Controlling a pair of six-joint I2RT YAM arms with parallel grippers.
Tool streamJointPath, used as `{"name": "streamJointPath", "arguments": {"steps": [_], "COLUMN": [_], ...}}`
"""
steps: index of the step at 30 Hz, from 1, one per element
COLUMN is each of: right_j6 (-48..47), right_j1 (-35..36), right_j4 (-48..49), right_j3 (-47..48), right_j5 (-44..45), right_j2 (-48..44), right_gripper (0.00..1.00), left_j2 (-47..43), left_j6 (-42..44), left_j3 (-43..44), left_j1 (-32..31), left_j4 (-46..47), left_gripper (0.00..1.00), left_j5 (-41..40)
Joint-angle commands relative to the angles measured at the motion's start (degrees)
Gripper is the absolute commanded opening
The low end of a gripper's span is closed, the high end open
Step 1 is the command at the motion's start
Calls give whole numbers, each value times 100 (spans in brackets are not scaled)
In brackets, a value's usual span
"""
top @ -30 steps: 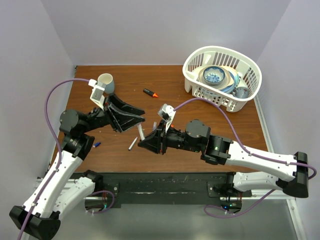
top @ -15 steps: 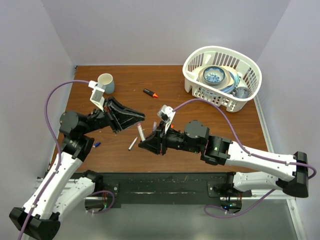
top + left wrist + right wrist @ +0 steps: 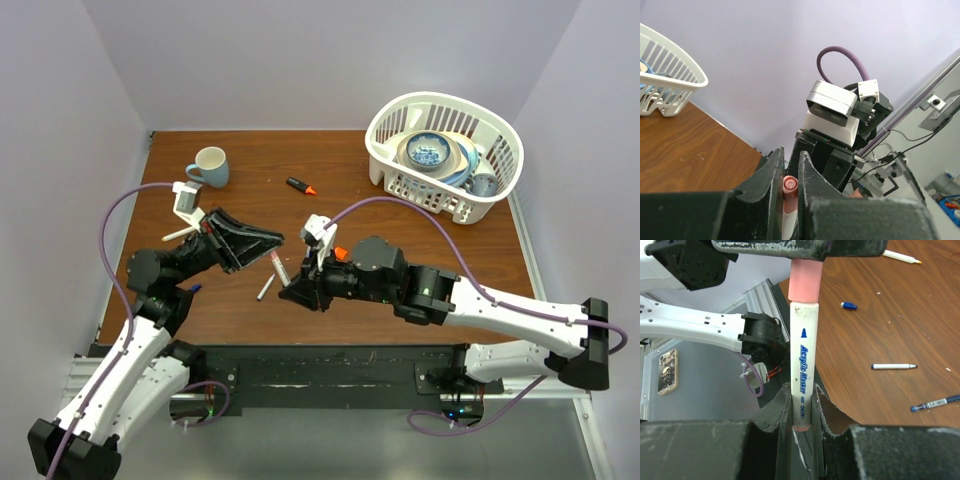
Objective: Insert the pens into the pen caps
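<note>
The white pen's pink cap sits flush, so the left gripper will next tilt and move down to the tabletop [image 3: 297, 262] beside the blue pen and let go of the white pen.
A white pen [image 3: 802, 365] printed "Acrylic Marker" stands upright in my right gripper [image 3: 802, 390], which is shut on its lower end. A pink pen cap [image 3: 805, 280] sits on the pen's top end, flush against the barrel. My left gripper [image 3: 788, 160] is shut on that pink cap [image 3: 789, 186], with the white barrel [image 3: 789, 215] showing below it. From above, the two grippers [image 3: 272, 245] [image 3: 290, 290] meet tip to tip over the table's middle, with the pen [image 3: 281, 270] between them.
Loose on the table lie a thin white pen [image 3: 893, 366], a blue pen [image 3: 935, 403], a blue cap [image 3: 849, 305] and another white pen [image 3: 900, 256]. An orange-tipped marker [image 3: 300, 186], a mug [image 3: 210, 165] and a white basket [image 3: 445, 195] of dishes stand farther back.
My left gripper has closed onto the pink cap and its arm has swung nearer. The right arm has shifted left, keeping the pen in line with the cap.
</note>
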Motion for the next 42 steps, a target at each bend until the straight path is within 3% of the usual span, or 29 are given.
{"name": "streamJointPath", "arguments": {"steps": [1, 4, 8, 13, 18, 27, 30, 35, 37, 40, 42], "right_j6": [-353, -362, -335, -520, -590, -679, -643, -634, -591, -563, -721], "right_j1": [-50, -58, -85, -85, -94, -321, -471, -542, -586, -656, -656], "right_j4": [1454, 1630, 1446, 1226, 1234, 1076, 1155, 1164, 1287, 1445, 1393], "right_j3": [855, 891, 1241, 1550, 1769, 2428, 2604, 2912, 2904, 2947, 3035], "right_j5": [346, 539, 671, 742, 654, 584, 399, 408, 408, 215, 346], "right_j2": [87, 78, 87, 192, 394, 675, 825, 974, 992, 1106, 1133], "right_gripper": [0, 0, 0, 0, 0, 0, 0, 0, 0, 0, 0], "left_j2": [132, 79, 53, 123, 105, 263, 150, 325, 343, 448, 483], "left_j6": [-722, -372, 1067, 1369, 684, 1906, 1152, 2158, 2135, 655, 500], "left_j3": [-397, -274, 288, 298, -273, -290, -702, -221, -361, -1090, -1240], "left_j1": [-98, -177, -194, -203, -212, -396, -432, -476, -484, -563, -678], "left_j4": [294, -178, -2109, -2649, -1683, -3046, -1897, -3273, -3004, -985, -629], "left_gripper": [0, 0, 0, 0, 0, 0, 0, 0, 0, 0, 0], "left_j5": [759, 751, 812, 874, 979, 645, 865, 540, 531, 872, 865]}}
